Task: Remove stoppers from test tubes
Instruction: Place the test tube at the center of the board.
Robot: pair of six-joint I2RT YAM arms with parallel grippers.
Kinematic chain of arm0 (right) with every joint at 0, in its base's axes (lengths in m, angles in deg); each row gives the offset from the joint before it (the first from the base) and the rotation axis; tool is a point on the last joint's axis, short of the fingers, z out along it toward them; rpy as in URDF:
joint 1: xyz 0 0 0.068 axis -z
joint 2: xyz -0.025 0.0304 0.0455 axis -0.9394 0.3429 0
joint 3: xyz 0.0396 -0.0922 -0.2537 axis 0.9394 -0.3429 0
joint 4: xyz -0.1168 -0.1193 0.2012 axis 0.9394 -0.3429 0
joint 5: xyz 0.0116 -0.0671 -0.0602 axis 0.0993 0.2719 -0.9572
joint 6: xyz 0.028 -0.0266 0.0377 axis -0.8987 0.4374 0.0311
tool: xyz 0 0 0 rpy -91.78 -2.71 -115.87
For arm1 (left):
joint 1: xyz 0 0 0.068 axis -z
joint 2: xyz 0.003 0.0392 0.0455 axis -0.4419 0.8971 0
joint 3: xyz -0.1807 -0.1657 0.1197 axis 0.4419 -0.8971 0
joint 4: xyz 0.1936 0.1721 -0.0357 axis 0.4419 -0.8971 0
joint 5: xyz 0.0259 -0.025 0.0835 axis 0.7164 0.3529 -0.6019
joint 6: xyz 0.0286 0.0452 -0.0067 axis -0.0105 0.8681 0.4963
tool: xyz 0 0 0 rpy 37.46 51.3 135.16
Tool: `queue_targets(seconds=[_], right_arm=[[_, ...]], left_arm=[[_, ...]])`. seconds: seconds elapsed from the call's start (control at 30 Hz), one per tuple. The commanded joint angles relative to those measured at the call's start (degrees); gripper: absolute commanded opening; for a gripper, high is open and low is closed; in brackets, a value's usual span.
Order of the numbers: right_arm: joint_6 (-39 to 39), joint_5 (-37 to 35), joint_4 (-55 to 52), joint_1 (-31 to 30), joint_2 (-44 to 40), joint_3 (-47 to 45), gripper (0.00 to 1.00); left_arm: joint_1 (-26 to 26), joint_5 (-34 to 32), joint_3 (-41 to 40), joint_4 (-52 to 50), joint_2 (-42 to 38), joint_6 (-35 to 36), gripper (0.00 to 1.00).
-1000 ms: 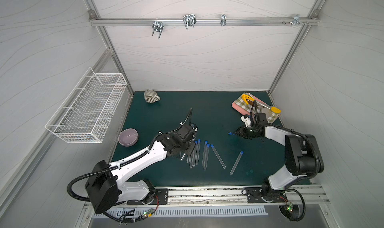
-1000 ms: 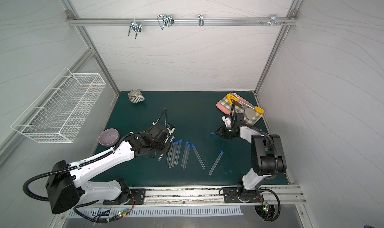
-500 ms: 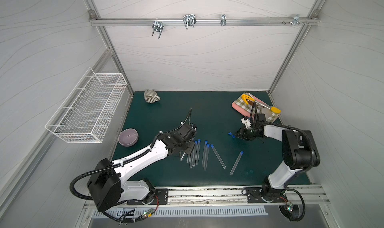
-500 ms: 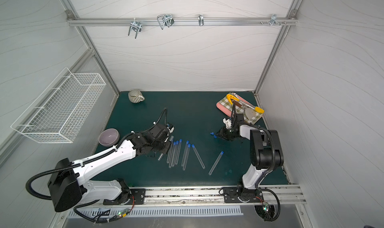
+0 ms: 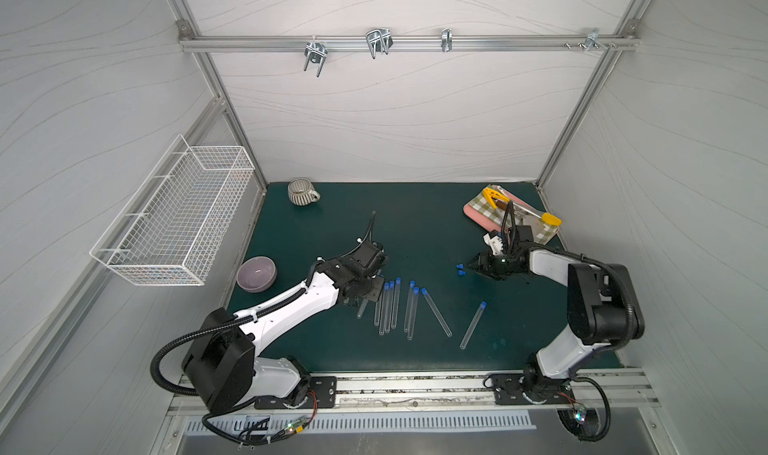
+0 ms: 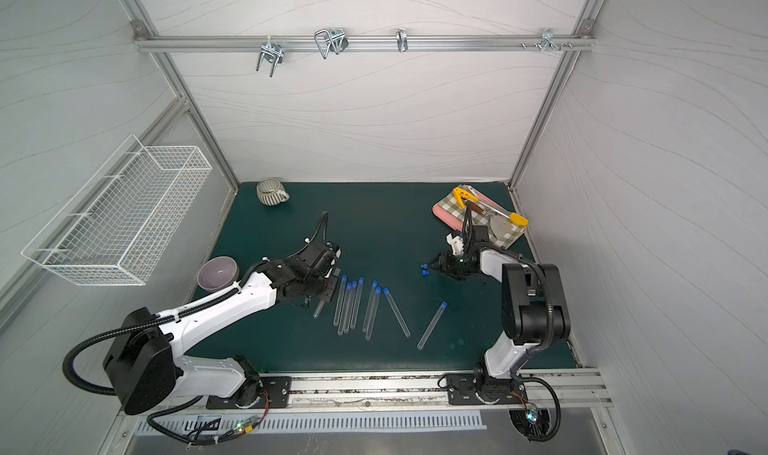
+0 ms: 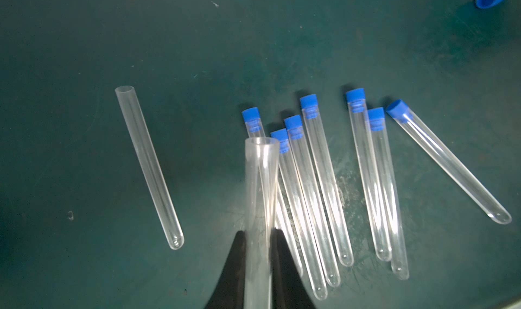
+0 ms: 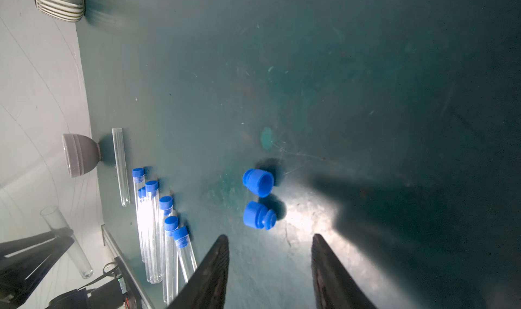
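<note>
Next, my left gripper goes down to the bare mat (image 7: 218, 175) beside the other open test tube and releases the clear test tube, because the clear test tube is already open.
My left gripper (image 7: 259, 232) is shut on a clear test tube (image 7: 260, 180) with an open mouth, held well above the green mat; in both top views this tube (image 5: 362, 308) (image 6: 319, 308) sticks out below the gripper. Several test tubes (image 5: 392, 307) with blue stoppers (image 7: 308, 101) lie side by side on the mat. One more stoppered tube (image 5: 472, 325) lies apart. Another open tube (image 7: 149, 166) lies on the mat. My right gripper (image 8: 269, 237) (image 5: 473, 264) is open and empty. Two loose stoppers (image 8: 258, 182) (image 8: 258, 215) lie just ahead of its fingertips.
A striped mug (image 5: 302, 192) stands at the back left and a purple bowl (image 5: 256, 273) at the mat's left edge. A wire basket (image 5: 174, 216) hangs on the left wall. A checked cloth with tools (image 5: 513, 214) lies at the back right, behind the right arm.
My right gripper has opened and let go of a stopper, which now lies beside the other loose one. The left gripper keeps its hold on the open tube and has barely moved.
</note>
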Motion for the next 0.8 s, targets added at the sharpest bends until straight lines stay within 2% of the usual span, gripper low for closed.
queue_targets(seconds=[0.0, 0.23, 0.33, 0.47, 0.77], right_arm=[[3.79, -5.41, -4.40, -5.26, -5.08, 1.18, 0.57], [6.00, -10.14, -7.22, -14.31, -11.70, 4.26, 0.79], [6.42, -10.98, -5.66, -16.81, -15.10, 3.25, 0.83], [6.67, -9.55, -3.33, -18.06, -17.91, 0.98, 0.87], [6.26, -5.61, -2.35, -18.08, -17.38, -0.22, 0.89]], left_arm=[[-2.03, 0.63, 1.10, 2.42, 1.96, -2.03, 0.00], [-3.82, -0.94, 3.19, 4.07, 8.06, -2.66, 0.01], [-4.60, -1.50, 3.99, 4.91, 10.63, -3.10, 0.01], [-5.51, -2.87, 5.39, 5.30, 13.31, -2.89, 0.02], [-8.35, -3.45, 6.52, 6.92, 18.01, -3.19, 0.02]])
